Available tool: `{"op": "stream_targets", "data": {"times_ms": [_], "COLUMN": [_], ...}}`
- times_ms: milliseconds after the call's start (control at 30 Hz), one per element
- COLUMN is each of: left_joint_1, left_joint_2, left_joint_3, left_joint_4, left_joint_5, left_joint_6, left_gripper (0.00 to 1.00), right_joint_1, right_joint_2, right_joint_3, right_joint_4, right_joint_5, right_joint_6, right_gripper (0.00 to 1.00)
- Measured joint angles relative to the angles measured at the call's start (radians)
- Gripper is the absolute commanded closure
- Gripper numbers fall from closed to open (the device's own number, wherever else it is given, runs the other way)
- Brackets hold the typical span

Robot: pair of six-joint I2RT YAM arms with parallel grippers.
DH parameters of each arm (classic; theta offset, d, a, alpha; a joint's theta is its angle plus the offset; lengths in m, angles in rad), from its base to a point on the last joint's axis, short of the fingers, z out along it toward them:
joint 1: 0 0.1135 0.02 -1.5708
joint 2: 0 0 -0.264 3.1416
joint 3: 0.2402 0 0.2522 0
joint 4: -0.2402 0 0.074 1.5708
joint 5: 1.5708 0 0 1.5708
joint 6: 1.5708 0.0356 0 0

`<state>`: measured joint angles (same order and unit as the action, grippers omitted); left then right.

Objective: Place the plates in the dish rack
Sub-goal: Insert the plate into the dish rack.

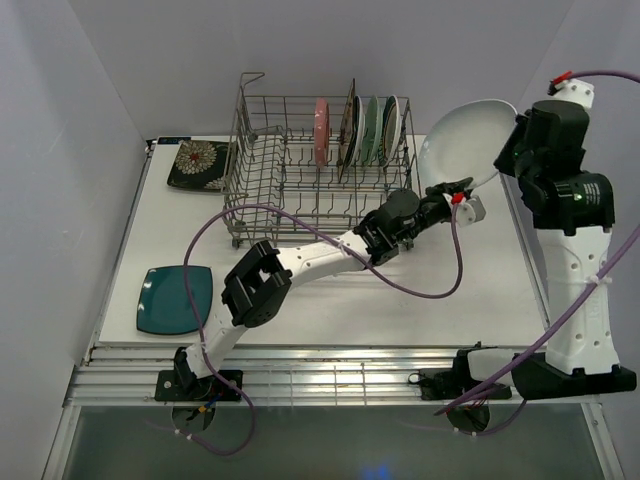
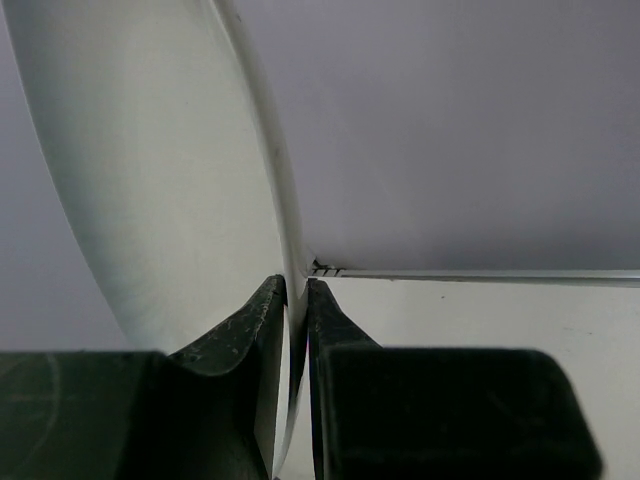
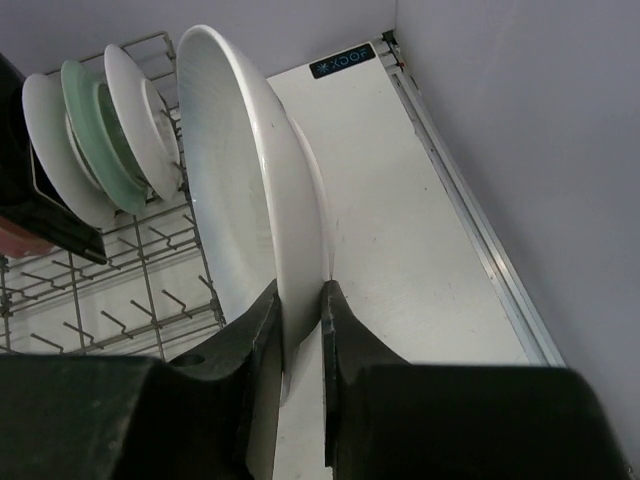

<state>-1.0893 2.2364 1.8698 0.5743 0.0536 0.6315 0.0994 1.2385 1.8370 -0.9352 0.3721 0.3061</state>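
Observation:
The robot's left gripper goes left in the top view next, lowers the white plate at the rack's end beside it and releases, as that end of the rack still has room for a plate.
The large white oval plate [image 1: 465,140] is held upright in the air, just right of the dish rack [image 1: 300,190]. My left gripper [image 1: 458,188] is shut on its lower rim, and in the left wrist view [image 2: 296,298] the rim sits between the fingers. My right gripper [image 1: 506,155] is shut on its right rim, and in the right wrist view [image 3: 300,292] it pinches the plate [image 3: 240,180]. The rack holds a pink plate [image 1: 321,130], a dark floral square [image 1: 349,128], a mint plate [image 1: 371,128] and two white plates [image 1: 391,126], all on edge.
A black floral square plate [image 1: 200,165] lies left of the rack. A dark teal plate [image 1: 175,298] lies at the front left. The left arm's purple cable [image 1: 420,285] loops over the table. A wall stands close on the right.

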Motion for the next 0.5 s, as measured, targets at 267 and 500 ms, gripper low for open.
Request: {"op": "stream_targets", "data": {"times_ms": [267, 500], "left_joint_1": [0.074, 0.113], "left_joint_2": [-0.054, -0.174], "left_joint_3": [-0.066, -0.201], "left_joint_4": [0.032, 0.038], "left_joint_5": [-0.031, -0.05], "left_joint_6": [-0.117, -0.238], "left_gripper": [1.0, 1.0], "right_joint_1": [0.244, 0.394], "right_joint_2": [0.148, 0.284], "right_joint_3": [0.134, 0.307], "right_joint_4": [0.009, -0.033], "right_joint_5": [0.243, 0.37], "right_joint_6": [-0.015, -0.026], "right_gripper": [0.92, 0.92]}}
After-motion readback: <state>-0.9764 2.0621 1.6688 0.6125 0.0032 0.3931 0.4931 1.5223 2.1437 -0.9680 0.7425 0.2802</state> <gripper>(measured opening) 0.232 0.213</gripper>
